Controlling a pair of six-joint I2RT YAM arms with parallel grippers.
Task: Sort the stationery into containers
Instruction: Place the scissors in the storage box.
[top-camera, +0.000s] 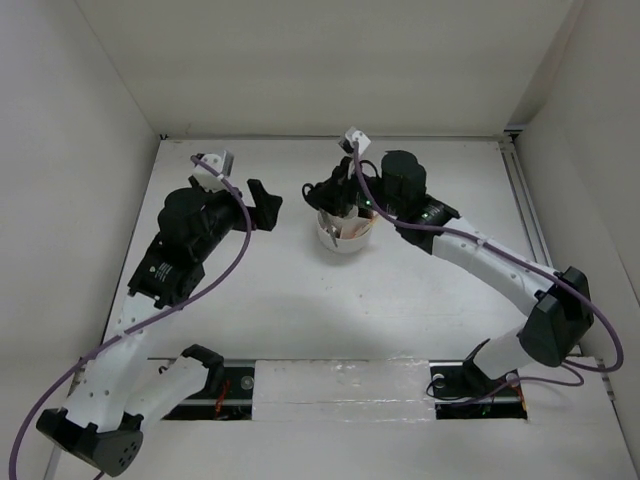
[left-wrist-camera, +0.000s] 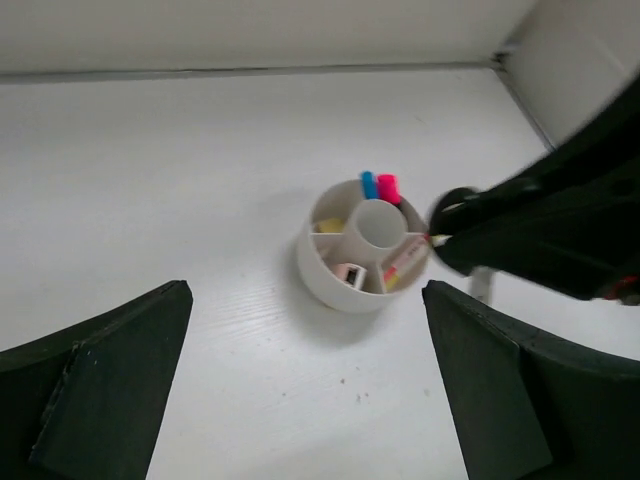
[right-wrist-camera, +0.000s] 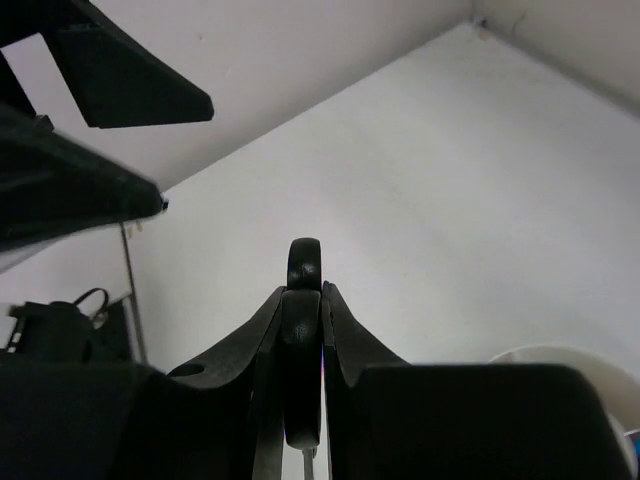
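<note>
I need to move my right gripper to the right in the top view next, lower the scissors into the organiser's central cup and release them there. The organiser's central cup is empty.
The round white organiser (top-camera: 343, 243) stands mid-table; in the left wrist view (left-wrist-camera: 322, 270) its outer compartments hold highlighters with blue (left-wrist-camera: 369, 184) and pink (left-wrist-camera: 388, 187) caps, a pink eraser (left-wrist-camera: 350, 273) and thin pens (left-wrist-camera: 404, 263). My right gripper (top-camera: 332, 196) hovers just over the organiser, shut on the black scissors handle (right-wrist-camera: 304, 268), which stands edge-on between the fingers. A thin bit of blade shows below the handle. My left gripper (top-camera: 263, 206) is open and empty, left of the organiser, its fingers (left-wrist-camera: 110, 370) wide apart and aimed at it.
White walls close in the table at the back and both sides. The organiser's rim (right-wrist-camera: 560, 355) shows at the lower right of the right wrist view. The right arm (left-wrist-camera: 560, 230) crosses the left wrist view beside the organiser.
</note>
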